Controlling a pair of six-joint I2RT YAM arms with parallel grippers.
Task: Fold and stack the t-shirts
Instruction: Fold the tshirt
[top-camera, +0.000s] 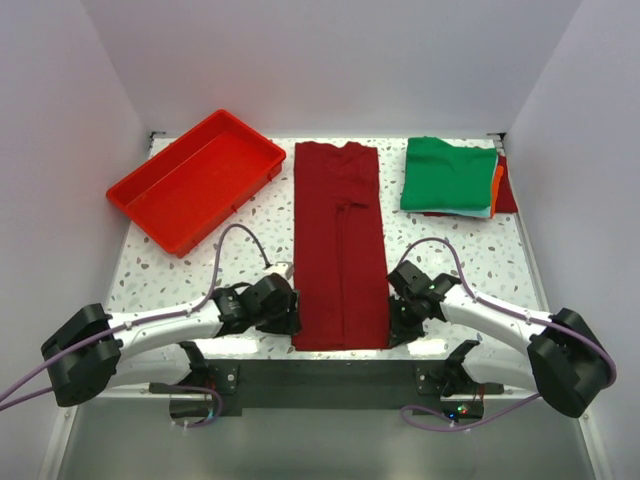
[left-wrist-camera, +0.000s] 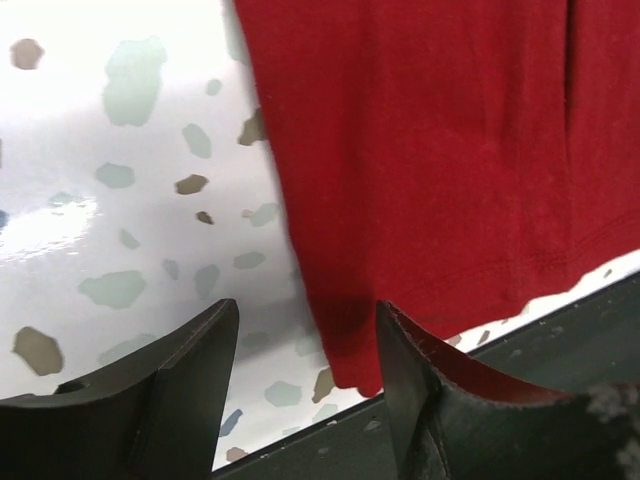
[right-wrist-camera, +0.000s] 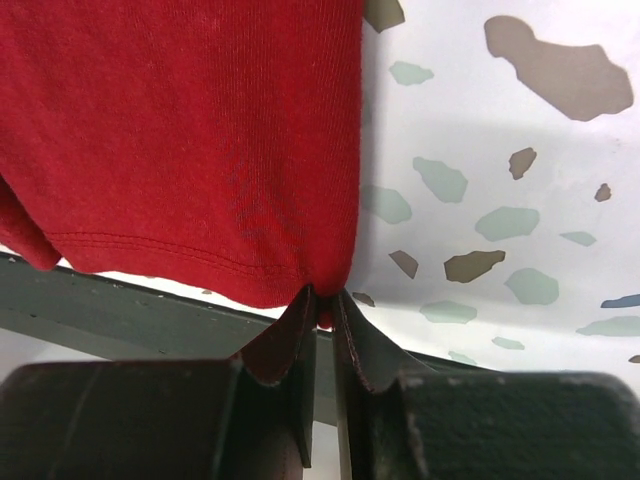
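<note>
The robot's right gripper should next carry the hem corner of the maroon t-shirt up and outward onto the maroon t-shirt's edge beside the green t-shirt and release it, making the long maroon t-shirt shorter.
The maroon t-shirt (top-camera: 338, 245) lies as a long narrow strip down the middle of the table, its hem at the near edge. My left gripper (top-camera: 290, 318) is open at the shirt's near left corner; in the left wrist view the corner (left-wrist-camera: 350, 340) lies between the spread fingers (left-wrist-camera: 308, 310). My right gripper (top-camera: 400, 322) is shut on the near right corner of the hem (right-wrist-camera: 300, 270), with cloth pinched between the fingertips (right-wrist-camera: 322, 300). The green t-shirt (top-camera: 448, 175) lies folded on top of a stack at the back right, with orange (top-camera: 497, 185) and red (top-camera: 507, 192) edges showing beneath it.
A bright red plastic tray (top-camera: 195, 180) sits at the back left, at an angle. The dark front rail of the table (left-wrist-camera: 560, 340) runs just under the shirt's hem. White walls close in the back and both sides.
</note>
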